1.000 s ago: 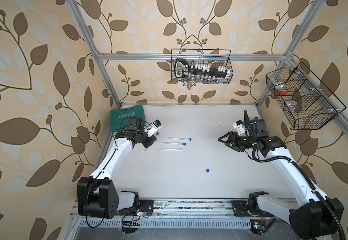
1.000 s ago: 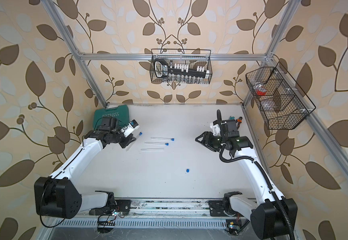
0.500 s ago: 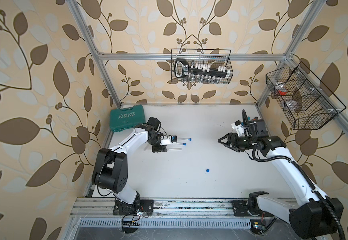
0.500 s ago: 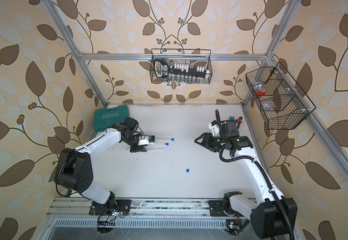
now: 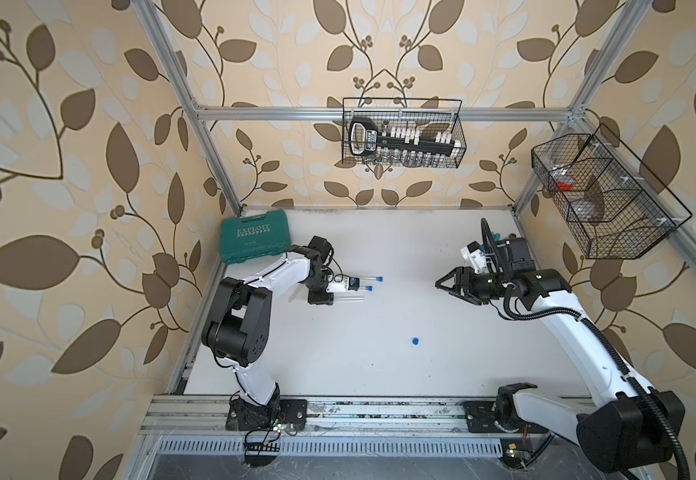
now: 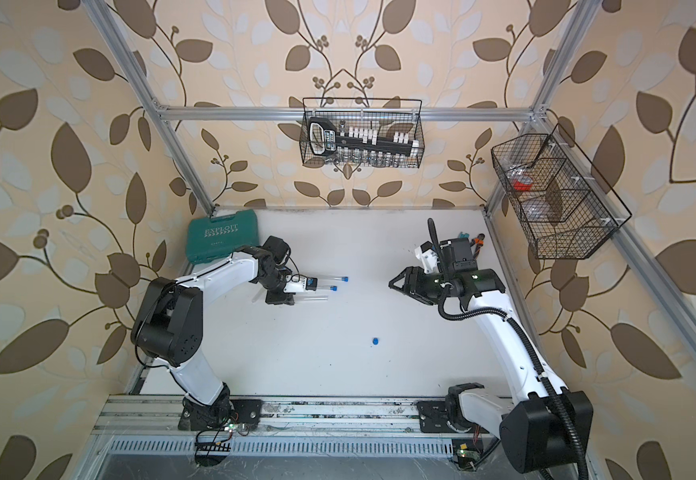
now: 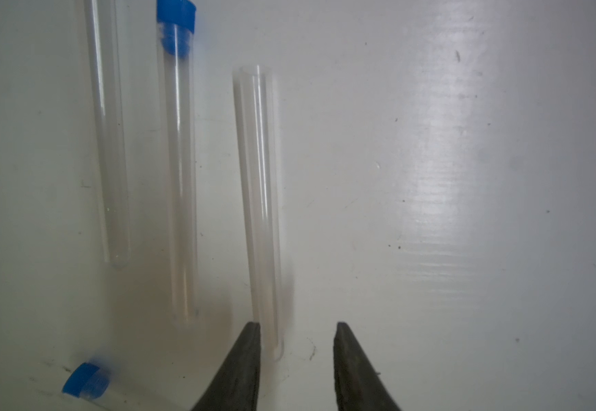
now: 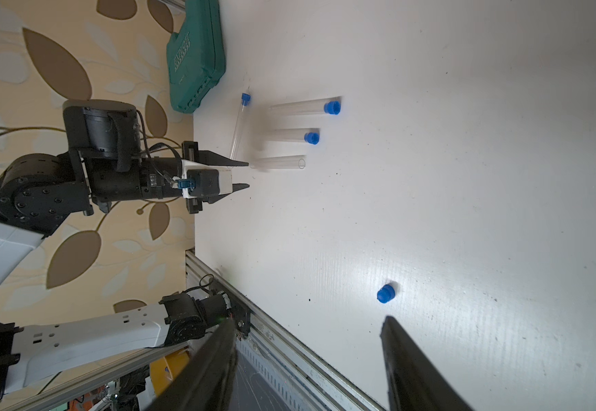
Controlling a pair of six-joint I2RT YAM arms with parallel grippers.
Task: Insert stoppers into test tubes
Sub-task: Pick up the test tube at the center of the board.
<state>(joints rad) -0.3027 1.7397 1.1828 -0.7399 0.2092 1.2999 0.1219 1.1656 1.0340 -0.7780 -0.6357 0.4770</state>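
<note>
The unplugged tube's body (image 5: 342, 300) (image 7: 263, 260) is below and ahead of the robot's left gripper, and only the tube's rounded end is between the fingers, so the left gripper will move down toward the tube's opening and close.
Several clear test tubes lie side by side left of the table's middle. Two carry blue stoppers (image 5: 379, 279) (image 5: 370, 287); a third stoppered tube (image 8: 237, 131) lies slanted to the left of them. The nearest test tube (image 7: 257, 199) (image 5: 348, 297) is unplugged, mouth pointing away from the left arm. My left gripper (image 7: 296, 324) (image 5: 329, 298) is open low over the table, with that tube's rounded end just inside the jaws beside one finger (image 7: 250, 356). One loose blue stopper (image 5: 415, 340) (image 8: 385, 293) lies mid-table. My right gripper (image 8: 309, 320) (image 5: 439, 284) hovers open and empty to the right.
A green tool case (image 5: 252, 241) sits in the back left corner behind the left arm. A wire basket (image 5: 402, 133) with vials hangs on the back wall and another wire basket (image 5: 604, 195) on the right wall. The table's front edge meets an aluminium rail (image 8: 289, 341).
The left arm swung from beside the green case over to the tubes and now sits at the unplugged tube's rounded end. The right arm has barely moved.
</note>
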